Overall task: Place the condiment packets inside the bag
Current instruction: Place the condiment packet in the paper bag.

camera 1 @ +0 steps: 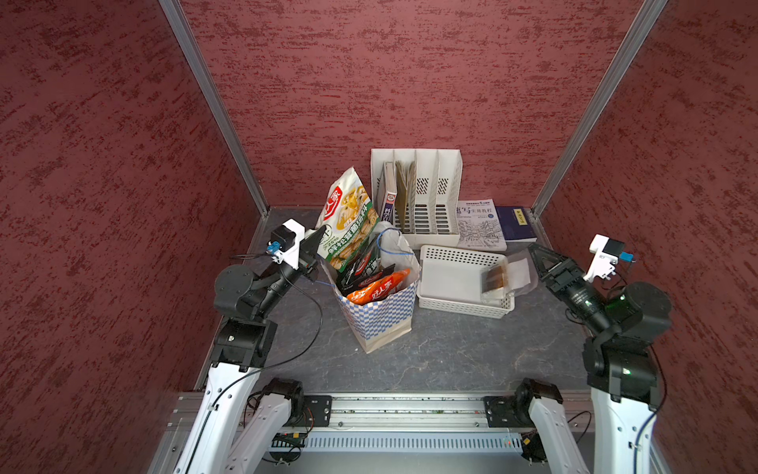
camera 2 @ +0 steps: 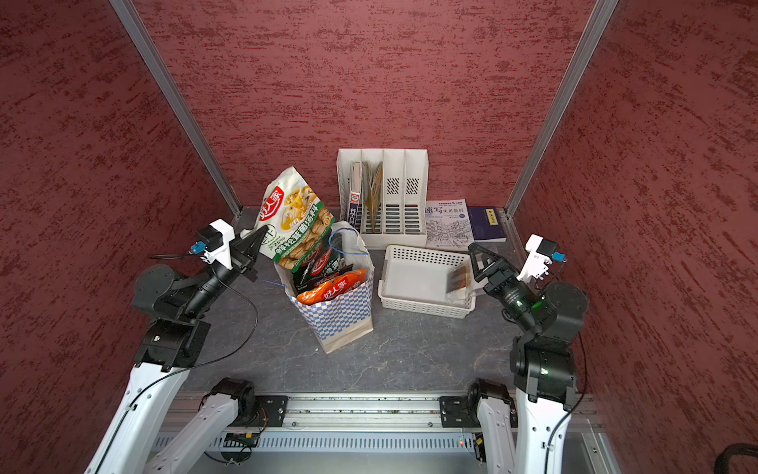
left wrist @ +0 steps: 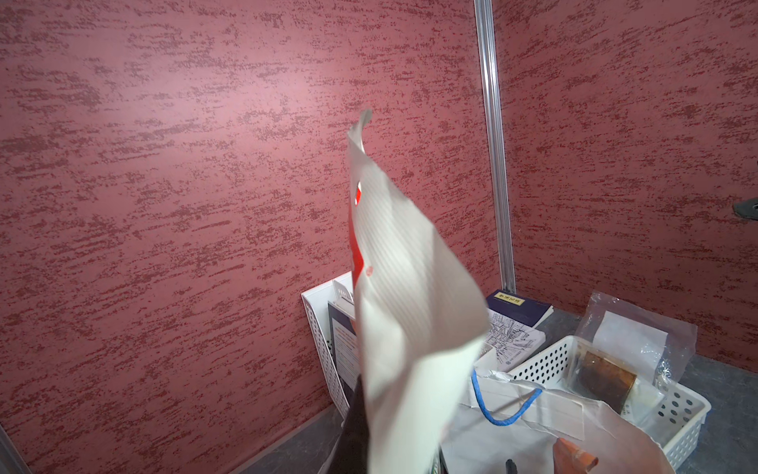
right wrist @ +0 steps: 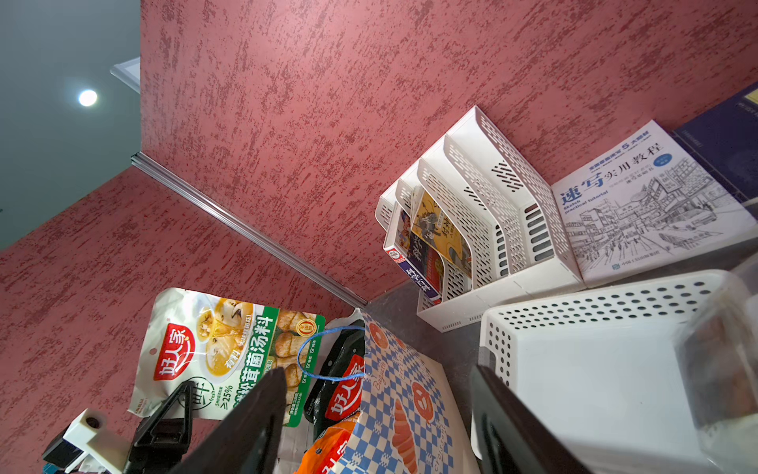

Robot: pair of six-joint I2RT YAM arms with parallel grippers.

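Note:
My left gripper moves down toward the bag's opening [camera 1: 340, 271] [left wrist: 483, 442] below it next and releases the pouch inside, as the pouch's top still towers over the bag's rim.
The bag [camera 1: 383, 318] [camera 2: 342, 316] stands open mid-table, blue-and-white checked with a tan base. Black condiment packets [camera 1: 363, 266] and an orange one [camera 1: 379, 287] stick out of its mouth. My left gripper [camera 1: 316, 240] [camera 2: 257, 243] is shut on the left edge of a large white-and-green pouch [camera 1: 348, 217] [camera 2: 295, 217] [right wrist: 221, 349], which stands tilted upright with its lower end at the bag's mouth. In the left wrist view the pouch's plain white back [left wrist: 404, 287] fills the middle. My right gripper [camera 1: 536, 255] [right wrist: 379, 427] stands open and empty beside the basket's right end.
A white perforated basket [camera 1: 447, 283] sits right of the bag, holding a clear pouch with brown contents [camera 1: 496, 277]. Behind stand a white file organizer [camera 1: 426, 193] with books, a sketch book [camera 1: 480, 225] and a dark blue book [camera 1: 519, 223]. Red walls enclose three sides.

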